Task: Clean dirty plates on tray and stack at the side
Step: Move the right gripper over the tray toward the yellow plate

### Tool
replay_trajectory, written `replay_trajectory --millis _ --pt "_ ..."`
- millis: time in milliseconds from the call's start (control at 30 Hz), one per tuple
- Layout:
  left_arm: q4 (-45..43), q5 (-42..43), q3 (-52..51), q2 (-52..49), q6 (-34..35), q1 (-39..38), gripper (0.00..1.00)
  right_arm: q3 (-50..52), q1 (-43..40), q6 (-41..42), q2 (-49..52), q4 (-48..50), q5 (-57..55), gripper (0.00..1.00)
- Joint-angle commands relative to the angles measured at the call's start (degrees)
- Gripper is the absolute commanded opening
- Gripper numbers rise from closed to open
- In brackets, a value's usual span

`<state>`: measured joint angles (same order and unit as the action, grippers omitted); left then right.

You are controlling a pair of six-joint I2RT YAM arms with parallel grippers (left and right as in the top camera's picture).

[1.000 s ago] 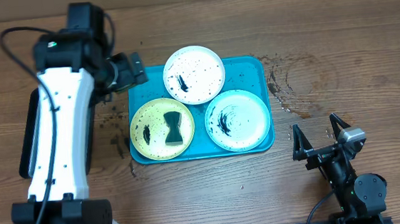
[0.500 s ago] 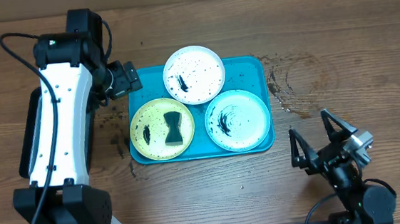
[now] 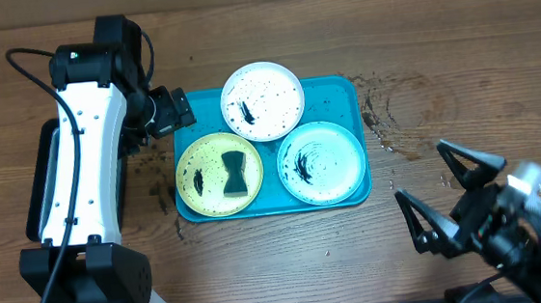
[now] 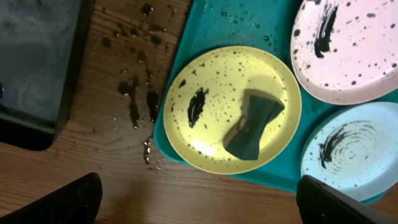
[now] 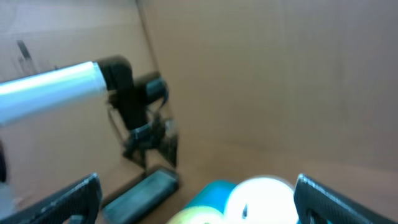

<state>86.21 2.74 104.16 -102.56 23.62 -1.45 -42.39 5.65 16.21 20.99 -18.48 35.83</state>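
Observation:
The yellow-green plate is below my right gripper and to its left in the overhead view. I should next bring my right gripper down onto the yellow-green plate's rim (image 3: 261,166) on the side facing the mint plate.
The turquoise tray (image 3: 341,94) holds three smeared plates: white (image 3: 263,100) at the back, yellow-green (image 3: 205,181) front left, pale mint (image 3: 321,162) front right. A dark sponge (image 3: 234,173) lies on the yellow-green plate. My left gripper (image 3: 173,111) is open and empty, above the tray's back-left corner. In the left wrist view (image 4: 199,205) it looks down on the yellow-green plate (image 4: 211,81), the sponge (image 4: 254,122), the white plate (image 4: 348,46) and the mint plate (image 4: 351,155). My right gripper (image 3: 448,200) is open and empty, raised off the table right of the tray. The right wrist view (image 5: 199,208) is blurred.
A black tray (image 3: 35,204) lies left of the turquoise one, mostly under my left arm; it also shows in the left wrist view (image 4: 34,62). Dark wet drips mark the wood left of the turquoise tray (image 3: 151,166) and at its right (image 3: 389,123). A cardboard wall stands behind (image 5: 267,74).
My right gripper has lifted off the table, moved right and tilted up toward the camera. My left gripper has shifted slightly left. Plates and sponge have not moved.

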Motion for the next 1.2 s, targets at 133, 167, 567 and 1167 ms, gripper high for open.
replay_trajectory --millis 133,167,567,1167 --pt "0.1 6.0 -0.3 -0.6 0.6 -0.2 1.00 -19.1 0.0 1.4 27.5 -5.9 33.3 1.00" --pt "0.2 6.2 -0.3 -0.6 0.6 -0.2 1.00 -19.8 0.0 3.0 30.9 -3.5 37.0 1.00" --pt "1.4 5.8 -0.3 -0.6 -1.8 -0.2 1.00 -21.9 9.6 14.0 54.0 5.3 23.3 1.00" --pt "0.0 5.7 -0.3 -0.6 -1.8 -0.2 0.99 -47.0 28.1 9.7 73.4 -30.8 -26.8 0.49"
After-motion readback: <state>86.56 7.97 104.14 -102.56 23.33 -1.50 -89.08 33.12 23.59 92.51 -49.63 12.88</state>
